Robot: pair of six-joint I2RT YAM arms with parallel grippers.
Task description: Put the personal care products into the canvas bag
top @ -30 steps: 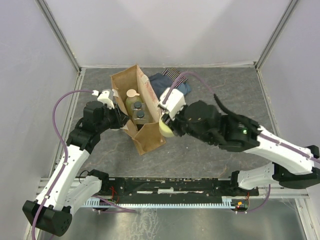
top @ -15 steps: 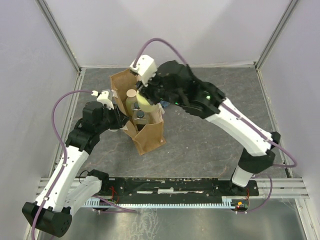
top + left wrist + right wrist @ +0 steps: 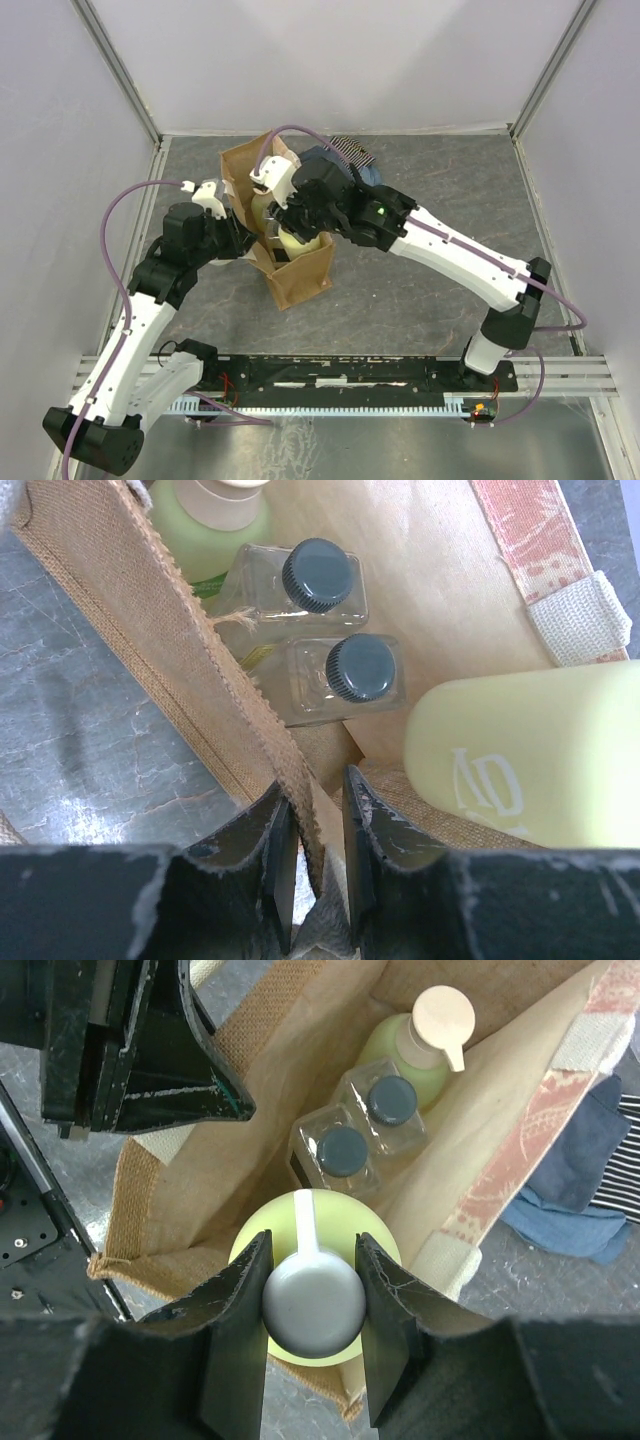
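Note:
The robot's right gripper needs to come down next into the bag's near end (image 3: 295, 254) (image 3: 246, 1208) below it and release the yellow bottle's pump, because the clear bottles leave that end free.
The canvas bag (image 3: 303, 278) stands open at the table's middle left. My left gripper (image 3: 312, 790) is shut on its near-left rim (image 3: 150, 610) and holds it open. Inside stand the green bottle (image 3: 215, 515) with the beige cap and two clear square bottles (image 3: 318, 575) (image 3: 362, 668) with dark caps. My right gripper (image 3: 312, 1260) is shut on the white pump (image 3: 313, 1305) of the yellow bottle (image 3: 345, 1215) and holds it upright in the bag's opening, beside the clear bottles. The yellow bottle also shows in the left wrist view (image 3: 530, 760) and from above (image 3: 300, 240).
Folded blue and striped cloths (image 3: 345, 158) lie just right of the bag, partly under my right arm. Enclosure walls stand left, right and behind. A metal rail (image 3: 340, 375) runs along the near edge. My left gripper's body (image 3: 150, 1050) sits close to the bag's rim.
My right arm carried the yellow bottle from the bag's right side up over it, then lowered it into the opening. The left gripper kept its hold on the rim.

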